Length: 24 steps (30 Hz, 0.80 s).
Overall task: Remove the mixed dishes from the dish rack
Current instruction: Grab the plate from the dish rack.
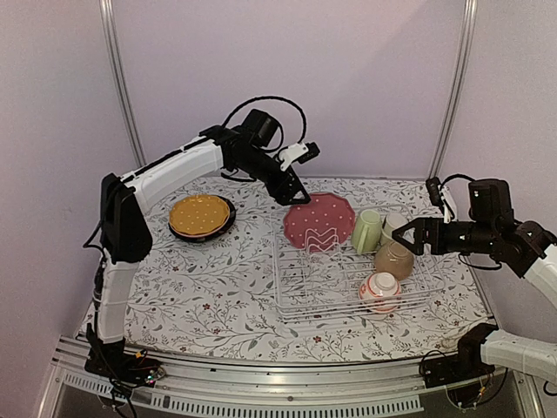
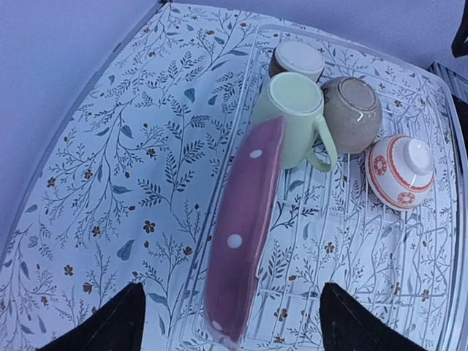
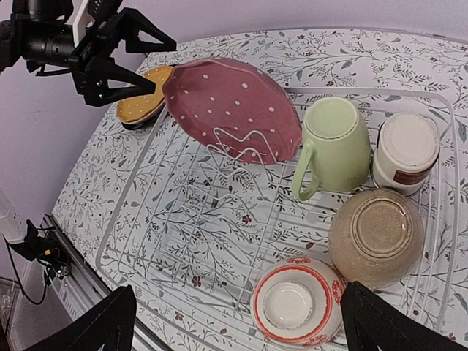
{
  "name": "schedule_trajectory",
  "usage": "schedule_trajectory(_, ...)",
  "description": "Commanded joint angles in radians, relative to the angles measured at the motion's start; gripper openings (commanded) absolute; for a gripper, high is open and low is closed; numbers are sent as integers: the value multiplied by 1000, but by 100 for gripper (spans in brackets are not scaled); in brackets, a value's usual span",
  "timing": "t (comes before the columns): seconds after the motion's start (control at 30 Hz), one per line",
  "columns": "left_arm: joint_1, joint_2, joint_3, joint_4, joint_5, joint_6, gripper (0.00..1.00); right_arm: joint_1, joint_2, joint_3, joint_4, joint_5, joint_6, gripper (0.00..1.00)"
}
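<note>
My left gripper moves down onto the maroon plate's rim next, edging toward the pale green cup (image 1: 366,231), then closes.
The white wire dish rack (image 1: 287,306) holds a maroon dotted plate (image 1: 319,219) standing on edge, a pale green cup (image 1: 366,231), a small grey-white cup (image 1: 394,224), an upturned tan bowl (image 1: 394,259) and an upturned white-and-red bowl (image 1: 380,292). My left gripper (image 1: 294,196) is open just above the maroon plate's back-left rim. In the left wrist view the plate (image 2: 245,227) is edge-on between the spread jaws (image 2: 230,325). My right gripper (image 1: 409,237) is open and empty beside the tan bowl. In the right wrist view it (image 3: 241,329) hovers over the patterned bowl (image 3: 296,303).
An orange plate (image 1: 200,214) lies on a dark-rimmed plate on the floral tablecloth left of the rack; it also shows in the right wrist view (image 3: 139,106). Metal frame posts and purple walls stand behind the table. The table's front rail runs below the rack.
</note>
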Motion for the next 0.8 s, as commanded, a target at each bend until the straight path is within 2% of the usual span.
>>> schedule_trajectory(0.0,-31,54,44,-85,-50,68,82,-4,-22,-18,0,10,15,99)
schedule_trajectory(0.3,-67,142,130,-159,-61,111,74,-4,-19,-10,-8,9,14,99)
schedule_trajectory(0.6,-90,145,152,-154,-60,100,49,-4,-10,3,-13,8,12,99)
schedule_trajectory(0.77,-99,148,154,-135,-100,102,40,-4,-8,8,-16,11,9,99)
